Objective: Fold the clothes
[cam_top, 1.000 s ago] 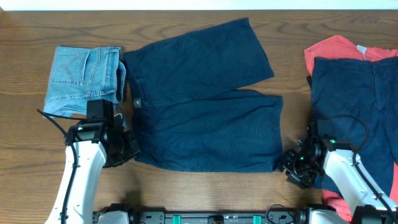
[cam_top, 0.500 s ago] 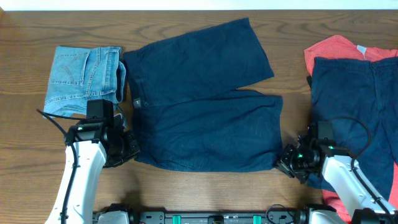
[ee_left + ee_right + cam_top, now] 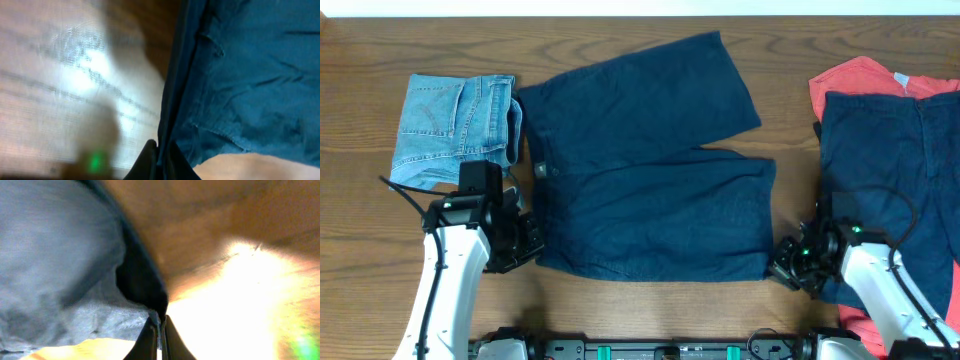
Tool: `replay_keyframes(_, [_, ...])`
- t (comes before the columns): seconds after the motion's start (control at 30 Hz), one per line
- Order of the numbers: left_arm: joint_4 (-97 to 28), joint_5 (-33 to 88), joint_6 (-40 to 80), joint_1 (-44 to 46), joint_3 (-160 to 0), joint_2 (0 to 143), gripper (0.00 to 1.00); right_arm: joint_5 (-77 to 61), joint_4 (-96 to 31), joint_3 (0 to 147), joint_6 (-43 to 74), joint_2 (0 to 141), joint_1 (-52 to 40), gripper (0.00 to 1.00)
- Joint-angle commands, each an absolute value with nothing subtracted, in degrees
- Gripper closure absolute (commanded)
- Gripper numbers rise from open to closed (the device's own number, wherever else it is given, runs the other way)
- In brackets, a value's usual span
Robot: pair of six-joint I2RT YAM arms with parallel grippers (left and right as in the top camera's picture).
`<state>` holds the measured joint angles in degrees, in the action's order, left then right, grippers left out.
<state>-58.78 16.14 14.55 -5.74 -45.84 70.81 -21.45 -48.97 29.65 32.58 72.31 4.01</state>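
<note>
Next, my right gripper lifts up and outward toward the far leg's corner [image 3: 754, 122] and releases, because the far leg lies spread outward of the held hem corner.
Plain navy shorts [image 3: 640, 170] lie spread flat in the middle of the table. My left gripper [image 3: 528, 245] is shut on their near left corner, by the waistband. In the left wrist view the dark fingers [image 3: 147, 160] pinch the navy cloth's [image 3: 240, 75] edge just above the wood. My right gripper [image 3: 782, 268] is shut on the near right hem corner; the right wrist view shows that gripper [image 3: 161, 327] closed on a thin fold of the cloth [image 3: 60, 255]. Folded pale-blue denim shorts [image 3: 455, 125] sit at the far left. A second pair of navy shorts [image 3: 890, 160] lies on a coral-red garment [image 3: 855, 75] at the right.
The wooden table [image 3: 620, 310] shows as a bare strip along the near edge between the two arms. The right arm [image 3: 880, 300] rests over the near part of the right-hand pile. A pale wall edge runs along the table's far side.
My right gripper has closed on the hem corner of the middle navy shorts after nudging in toward it. The left gripper has stayed shut on the waistband corner.
</note>
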Motion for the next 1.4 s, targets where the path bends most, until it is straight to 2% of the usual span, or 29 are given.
replay_keyframes(0.0, [-61.82,15.46,13.58,-5.82,-49.41,70.28,0.94,-18.83,-52.47,36.16,27.27,69.63,4.34,0.99])
replay_keyframes(0.5, [-77.19,15.88,13.58,-5.82,-58.26,61.89,0.94,-8.25,-70.57,68.42,25.17,61.58,4.34,0.99])
replay_keyframes(0.7, [-82.08,24.08,13.78,-5.82,-58.26,53.80,0.94,-7.73,-72.44,76.75,25.21,61.60,4.34,0.99])
replay_keyframes(0.87, [-82.91,26.33,16.01,-5.82,-58.26,49.23,0.94,-7.70,-70.48,78.26,26.28,61.78,4.34,0.99])
replay_keyframes(1.1, [-76.97,19.57,20.14,-5.82,-57.17,49.65,0.94,-7.99,-64.16,78.26,27.44,67.24,4.23,0.99])
replay_keyframes(1.37, [-66.61,12.53,22.83,-5.82,-54.63,57.43,0.94,-12.86,-47.44,78.26,27.18,78.06,3.99,0.99])
